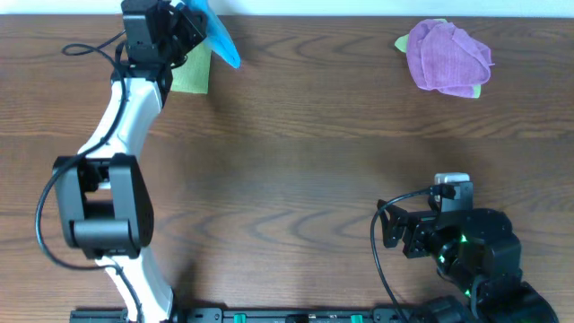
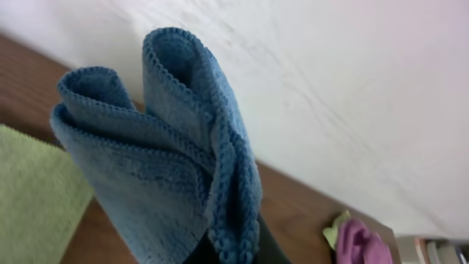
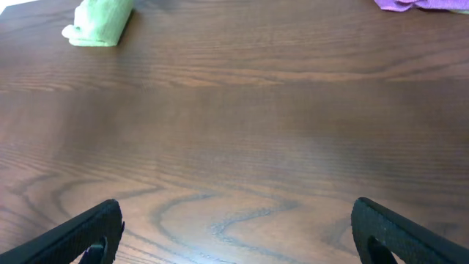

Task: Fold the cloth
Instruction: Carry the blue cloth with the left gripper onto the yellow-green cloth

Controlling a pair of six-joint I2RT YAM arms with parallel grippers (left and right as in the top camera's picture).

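My left gripper goes to the left in the overhead view next, then lowers and releases the blue cloth over the folded green cloth (image 1: 192, 72) (image 2: 37, 198).
A blue cloth (image 1: 218, 36), bunched in folds, hangs from my left gripper (image 1: 184, 31) at the far left of the table. In the left wrist view the blue cloth (image 2: 168, 161) takes up the left and middle of the frame and my left gripper (image 2: 234, 253) is shut on it, its fingers mostly hidden. My right gripper (image 1: 395, 229) is open and empty above bare wood at the near right; its fingertips show wide apart in the right wrist view (image 3: 238, 235).
A folded green cloth (image 1: 190, 72) lies under the left arm, also in the right wrist view (image 3: 99, 22) and left wrist view (image 2: 33, 191). A crumpled purple cloth (image 1: 447, 56) lies on a green one (image 1: 402, 42) at the far right.
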